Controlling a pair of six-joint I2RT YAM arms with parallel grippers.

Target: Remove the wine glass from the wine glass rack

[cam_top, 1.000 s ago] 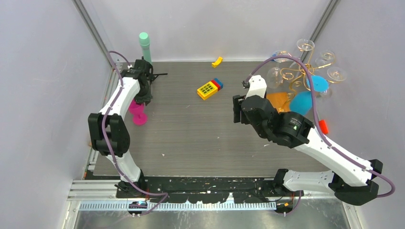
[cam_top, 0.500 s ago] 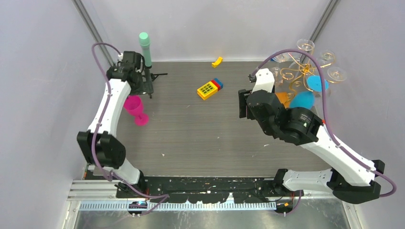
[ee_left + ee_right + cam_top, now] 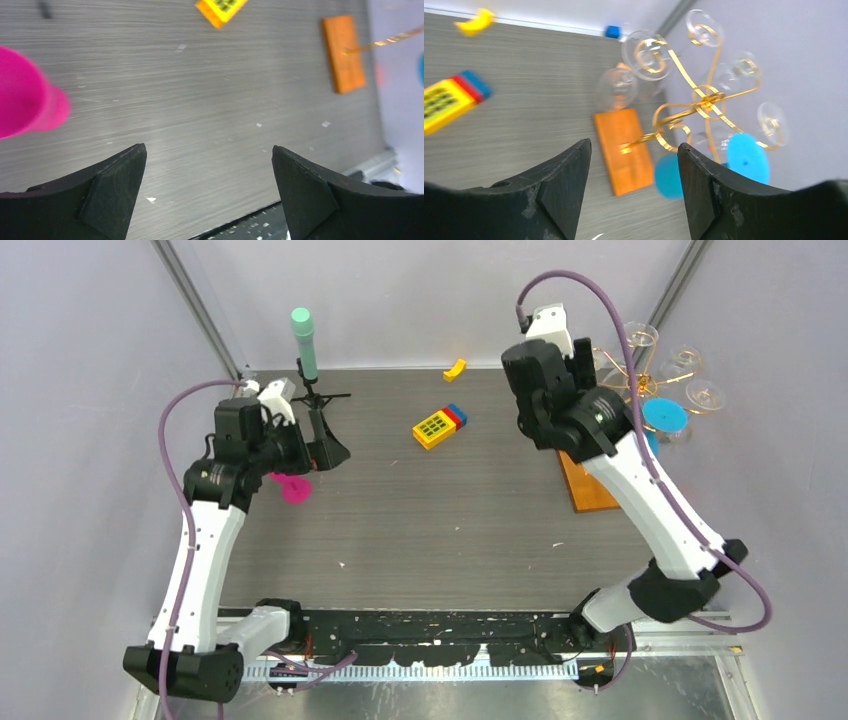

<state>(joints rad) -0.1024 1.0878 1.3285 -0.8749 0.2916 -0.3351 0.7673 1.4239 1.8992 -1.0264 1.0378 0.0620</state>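
Observation:
The wine glass's blue foot [image 3: 665,415] [image 3: 748,159] lies to the right of my right gripper in the top view. My right gripper moves that way next until the foot's exposed rim sits between my fingers.
The wine glass rack [image 3: 704,100] is a gold wire stand on an orange wooden base [image 3: 624,150], at the table's back right [image 3: 640,380]. Several clear wine glasses [image 3: 646,47] hang upside down from its curled arms, along with one that is all blue. My right gripper [image 3: 633,145] hovers open above the rack's base, holding nothing. A pink wine glass [image 3: 293,487] sits on the table at the left. Just right of it my left gripper [image 3: 328,445] is wide open and empty; its wrist view shows the pink glass [image 3: 25,100] off to the left of the fingers.
A teal cylinder on a black stand [image 3: 303,340] is at the back left. A yellow toy block with red and blue parts [image 3: 438,426] and a small yellow curved piece [image 3: 455,368] lie at the back middle. Walls close in on both sides.
My left gripper has let go of the pink glass, opened wide and drawn away from it. My right arm has risen and swung back towards the rack.

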